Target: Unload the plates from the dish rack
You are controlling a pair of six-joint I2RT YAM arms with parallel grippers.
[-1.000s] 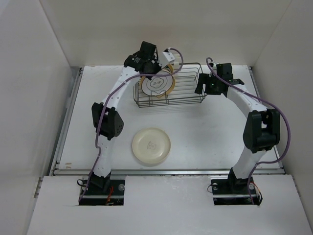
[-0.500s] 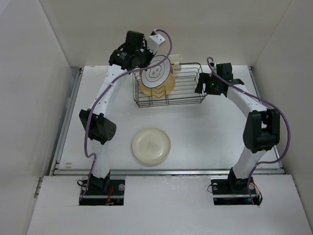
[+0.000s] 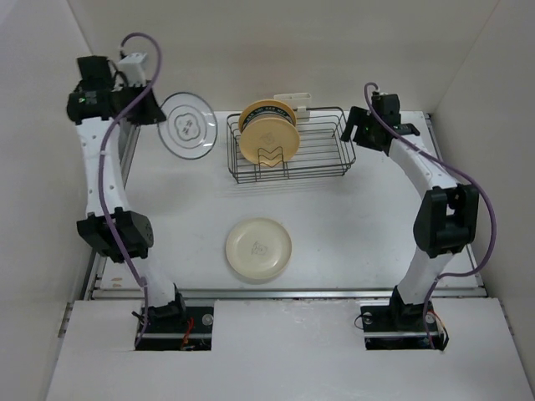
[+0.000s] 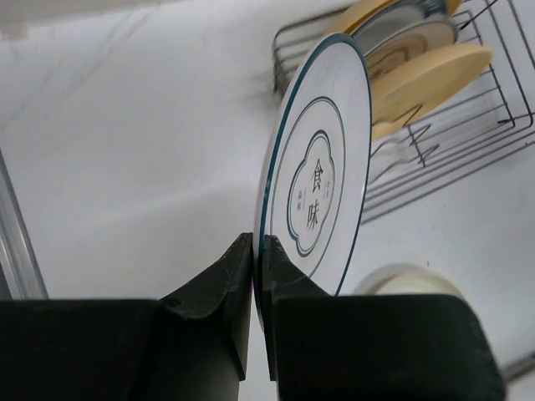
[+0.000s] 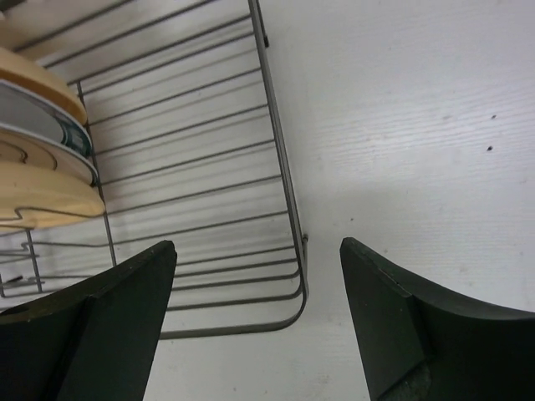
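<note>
The white plate (image 5: 46,125) in my left gripper should next go back and down onto the bare tabletop beside the cream plate. That spot is clear, so I should let go of the white plate's rim there.
My left gripper (image 3: 159,117) is shut on the rim of the white plate with a thin dark rim (image 3: 188,124) and holds it on edge in the air, left of the dish rack (image 3: 326,159). In the left wrist view the jaws (image 4: 257,244) pinch the plate's (image 4: 322,175) lower edge. A yellow-orange plate (image 3: 267,140) stands in the rack's left part, with a white green-rimmed plate (image 5: 46,125) behind it. The cream plate (image 3: 258,248) lies flat on the table. My right gripper (image 3: 357,129) is open and empty over the rack's right end (image 5: 284,192).
White walls close in the table on the left, right and back. A metal rail (image 3: 113,209) runs along the table's left edge. A small white block (image 3: 292,100) sits on the rack's far side. The rack's right half (image 5: 192,167) holds no plates.
My left arm has lifted the white dark-rimmed plate out of the rack and swung it up and far to the left. My right gripper has shifted slightly back at the rack's right end.
</note>
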